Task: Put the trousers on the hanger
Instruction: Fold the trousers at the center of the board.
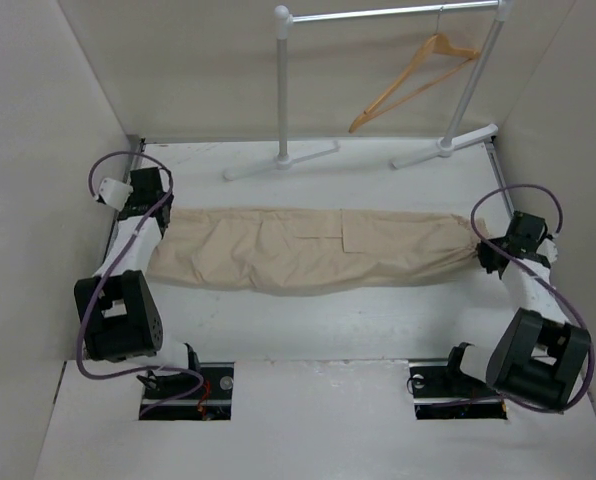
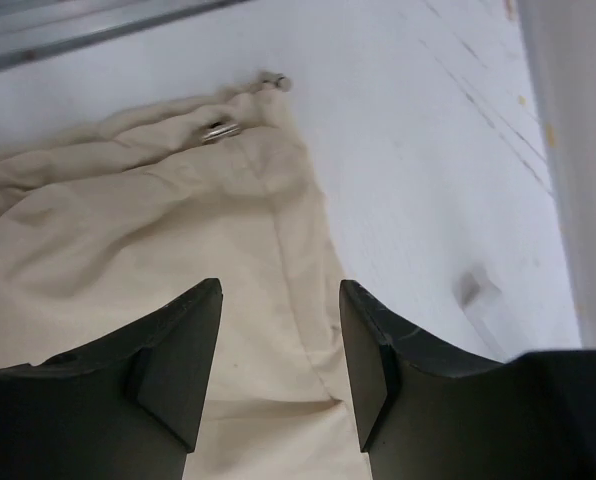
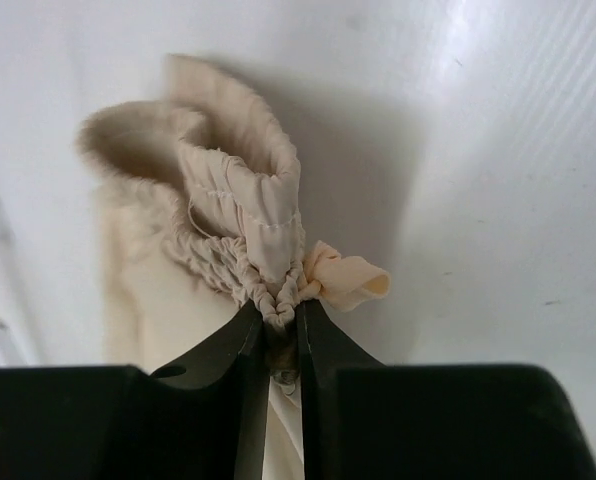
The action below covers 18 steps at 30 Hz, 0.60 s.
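The trousers [image 1: 308, 250] lie stretched flat, so I will lift my right gripper, swing it left in the top view and release the trousers' elastic end over their opposite end.
The beige trousers [image 1: 308, 250] lie stretched flat across the table from left to right. My right gripper [image 3: 280, 325] is shut on the gathered elastic end of the trousers [image 3: 248, 230] at the right side [image 1: 486, 252]. My left gripper [image 2: 280, 345] is open, its jaws hovering over the left end of the trousers [image 2: 178, 230], in the top view at the far left [image 1: 156, 222]. The orange-tan wooden hanger [image 1: 413, 80] hangs by its hook from the rack's bar at the back right.
The white tubular clothes rack [image 1: 282, 90] stands at the back with two feet [image 1: 278, 160] on the table. White walls enclose the table on the left, right and back. A small metal snap [image 2: 220, 130] shows on the cloth.
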Motion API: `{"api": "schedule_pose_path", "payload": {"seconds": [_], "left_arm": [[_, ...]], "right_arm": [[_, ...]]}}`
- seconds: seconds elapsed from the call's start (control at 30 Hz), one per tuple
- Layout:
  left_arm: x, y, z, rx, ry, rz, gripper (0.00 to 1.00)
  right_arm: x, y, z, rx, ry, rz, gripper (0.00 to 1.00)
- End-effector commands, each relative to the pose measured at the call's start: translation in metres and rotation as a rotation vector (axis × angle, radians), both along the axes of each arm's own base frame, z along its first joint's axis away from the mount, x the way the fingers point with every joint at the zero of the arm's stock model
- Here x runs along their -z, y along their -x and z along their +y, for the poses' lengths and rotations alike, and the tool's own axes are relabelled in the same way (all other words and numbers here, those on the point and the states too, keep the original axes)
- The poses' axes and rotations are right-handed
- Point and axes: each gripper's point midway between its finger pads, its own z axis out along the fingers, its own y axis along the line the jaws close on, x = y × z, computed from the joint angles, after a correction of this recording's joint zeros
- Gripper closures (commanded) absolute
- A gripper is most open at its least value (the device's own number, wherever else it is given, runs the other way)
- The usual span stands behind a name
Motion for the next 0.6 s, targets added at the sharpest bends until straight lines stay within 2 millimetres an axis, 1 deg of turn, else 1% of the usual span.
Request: {"api": "schedule_pose_path", "payload": {"seconds": [0.0,0.1,0.2,0.27,0.3,0.33,0.4,0.43,0.5,0.57], "left_arm": [[-0.017,0.005,-0.031,0.068,-0.010,-0.017,0.51],[-0.024,0.010,-0.075,0.186,-0.007,-0.013,0.51],[-0.035,0.021,-0.121,0.306,0.000,-0.022,0.51],[-0.045,0.030,-0.150,0.382,0.006,-0.028,0.51],[-0.052,0.035,-0.162,0.416,0.007,-0.035,0.51],[-0.057,0.040,-0.170,0.440,0.007,-0.040,0.51],[-0.068,0.049,-0.178,0.470,0.017,-0.059,0.51],[-0.073,0.054,-0.177,0.473,0.024,-0.067,0.51],[-0.082,0.064,-0.169,0.466,0.030,-0.094,0.51],[-0.087,0.074,-0.149,0.423,0.034,-0.111,0.50]], "right_arm": [[-0.093,-0.020,-0.032,0.055,0.197,-0.177,0.92],[-0.156,-0.021,-0.044,0.069,0.276,-0.285,0.92],[-0.210,-0.021,-0.044,0.045,0.340,-0.367,0.92],[-0.238,-0.021,-0.039,0.004,0.385,-0.403,0.92],[-0.248,-0.019,-0.034,-0.015,0.398,-0.419,0.92],[-0.256,-0.020,-0.024,-0.046,0.402,-0.438,0.92],[-0.265,-0.023,0.004,-0.128,0.406,-0.471,0.92],[-0.268,-0.022,0.015,-0.158,0.409,-0.482,0.92],[-0.270,-0.023,0.049,-0.252,0.393,-0.504,0.92],[-0.273,-0.024,0.084,-0.334,0.380,-0.520,0.92]]}}
